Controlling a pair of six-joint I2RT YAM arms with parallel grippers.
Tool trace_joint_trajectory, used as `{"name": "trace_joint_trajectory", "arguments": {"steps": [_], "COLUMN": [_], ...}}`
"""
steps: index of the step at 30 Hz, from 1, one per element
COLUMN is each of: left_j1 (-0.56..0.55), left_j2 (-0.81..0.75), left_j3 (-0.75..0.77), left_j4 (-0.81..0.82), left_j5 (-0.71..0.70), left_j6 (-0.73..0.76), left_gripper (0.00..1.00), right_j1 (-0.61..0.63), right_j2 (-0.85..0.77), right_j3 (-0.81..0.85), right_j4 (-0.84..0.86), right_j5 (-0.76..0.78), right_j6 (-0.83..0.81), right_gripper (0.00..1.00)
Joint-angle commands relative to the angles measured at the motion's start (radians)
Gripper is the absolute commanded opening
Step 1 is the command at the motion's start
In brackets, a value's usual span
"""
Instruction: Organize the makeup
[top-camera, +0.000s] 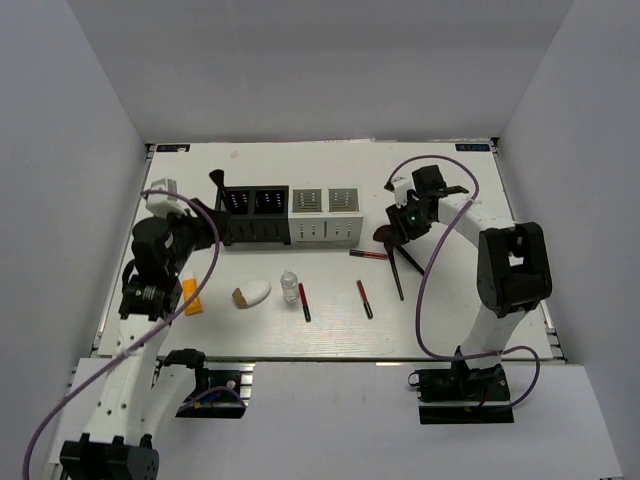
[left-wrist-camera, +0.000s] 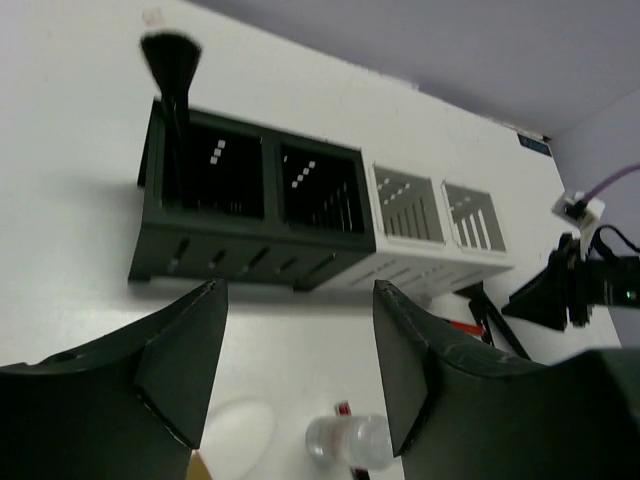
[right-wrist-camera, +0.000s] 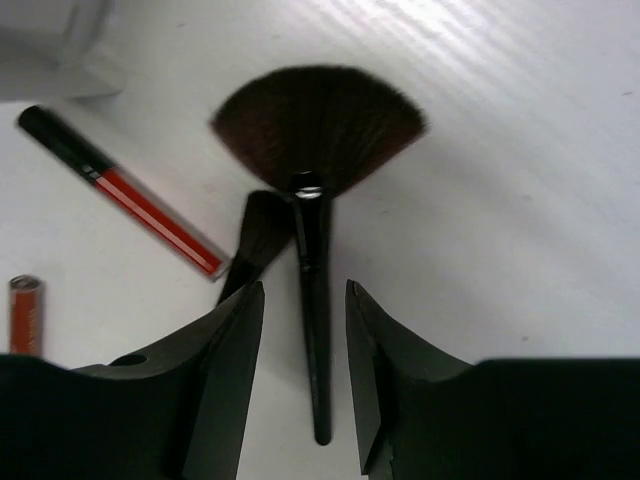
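Observation:
The right gripper comes down onto the black fan brush (right-wrist-camera: 318, 128) next and closes around the handle's neck beside the bristles, since the handle still lies on the table below my open fingers.
My right gripper (top-camera: 396, 230) (right-wrist-camera: 305, 292) is open and hovers low over a black fan brush (right-wrist-camera: 318, 128) lying on the table. Its handle (right-wrist-camera: 316, 340) runs between my jaws without touching them. A second black brush (right-wrist-camera: 262, 232) lies beside it. A red-and-black stick (right-wrist-camera: 125, 190) (top-camera: 368, 255) lies to its left. My left gripper (top-camera: 207, 235) (left-wrist-camera: 300, 288) is open and empty in front of the black organizer (left-wrist-camera: 250, 255), where one black brush (left-wrist-camera: 172, 75) stands. The clear bottle (top-camera: 290, 287) (left-wrist-camera: 350, 440), white sponge (top-camera: 256, 292), orange tube (top-camera: 192, 297) and two more sticks (top-camera: 304, 302) (top-camera: 365, 299) lie at the table's front.
A white slotted organizer (top-camera: 326, 214) (left-wrist-camera: 440, 225) stands against the black one (top-camera: 250, 215) at mid-table. Grey walls close in the left, right and back. The table's front edge (top-camera: 320, 357) runs just beyond the sticks.

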Motion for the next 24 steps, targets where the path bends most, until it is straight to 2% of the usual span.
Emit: {"name": "trace_joint_trajectory", "arguments": {"steps": [1, 13, 24], "left_j1": [0.0, 0.0, 0.0], "left_j2": [-0.096, -0.157, -0.171], "left_j3": [-0.051, -0.079, -0.122], "left_j4": [-0.124, -0.181, -0.154], "left_j5": [-0.023, -0.043, -0.018], "left_j6": [-0.069, -0.068, -0.085], "left_gripper": [0.7, 0.73, 0.75], "right_j1": [-0.006, -0.006, 0.0], "right_j2": [0.026, 0.093, 0.156], "right_j3": [0.071, 0.098, 0.097], "right_j4": [-0.003, -0.081, -0.054], "right_j5": [0.11, 0.015, 0.052], "right_j6": [-0.037, -0.141, -0.141], "right_gripper": [0.45, 0.46, 0.46]}}
